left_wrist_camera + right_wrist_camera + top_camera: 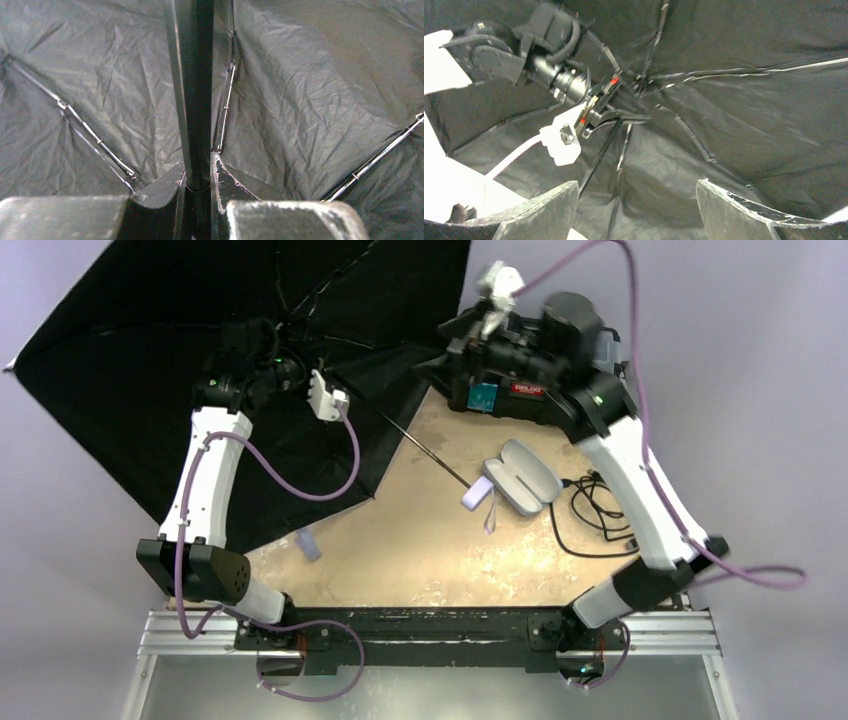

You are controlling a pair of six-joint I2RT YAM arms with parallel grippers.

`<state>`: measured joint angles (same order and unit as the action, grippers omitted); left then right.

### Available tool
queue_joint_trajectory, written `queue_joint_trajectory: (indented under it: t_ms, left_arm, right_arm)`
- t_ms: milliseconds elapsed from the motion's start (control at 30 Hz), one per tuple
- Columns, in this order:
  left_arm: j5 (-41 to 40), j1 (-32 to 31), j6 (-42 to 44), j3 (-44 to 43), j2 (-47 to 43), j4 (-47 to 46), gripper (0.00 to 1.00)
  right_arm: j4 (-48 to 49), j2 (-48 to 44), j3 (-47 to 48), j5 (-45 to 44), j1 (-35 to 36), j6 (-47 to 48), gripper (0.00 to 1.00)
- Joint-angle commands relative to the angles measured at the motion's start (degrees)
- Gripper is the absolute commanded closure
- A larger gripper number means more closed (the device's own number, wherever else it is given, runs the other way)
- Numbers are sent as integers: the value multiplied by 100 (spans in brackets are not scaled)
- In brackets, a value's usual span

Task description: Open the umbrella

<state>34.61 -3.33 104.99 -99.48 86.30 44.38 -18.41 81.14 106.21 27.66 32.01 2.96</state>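
My left gripper should next ease its fingers outward and let go of the shaft, because the canopy is spread open and the hub where the ribs meet is just outward.
The umbrella is spread open at the far left, its black face up and its ribs showing. Its thin dark shaft runs down right to the lavender knob handle on the table. My left gripper is at the hub, shut on the shaft, with the black fabric all round it. My right gripper hovers by the canopy's right edge, open and empty. In the right wrist view it faces the black fabric and the left gripper.
A pale grey oval case lies open right of the handle. A black cable coils beside it. A small lavender piece lies at the canopy's near edge. The canopy overhangs the table's far left.
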Motion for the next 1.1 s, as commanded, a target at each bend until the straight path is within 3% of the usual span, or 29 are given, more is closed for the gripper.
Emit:
queue_joint_trajectory:
  t_ms: [0, 267, 467, 567, 667, 833, 967, 1067]
  left_arm:
    - [35, -229, 466, -50, -129, -503, 100]
    - [-341, -370, 270, 70, -32, -881, 100]
    - [-911, -396, 307, 255, -13, -1137, 100]
    - [-992, -383, 314, 313, -137, -1053, 100]
    - [-986, -370, 428, 601, -332, -1146, 100]
    - [-1316, -362, 471, 722, -304, -1304, 100]
    - [-1521, -367, 361, 717, -181, -1591, 100]
    - [-1502, -363, 272, 699, -166, -1664, 100]
  right_arm:
    - [-2720, 1188, 1505, 760, 301, 458, 14]
    - [-4188, 1875, 1772, 874, 650, 1110, 12]
    - [-5295, 2546, 2705, 733, 677, 1615, 14]
    - [-5045, 2409, 2765, 490, 633, 1477, 14]
    - [-4170, 2170, 2954, 292, 453, 789, 11]
    - [-3733, 2336, 3642, 854, 56, -242, 9]
    - [-3890, 2055, 2498, 1161, 90, -142, 13]
    - [-4016, 1975, 1826, 901, 253, 283, 14]
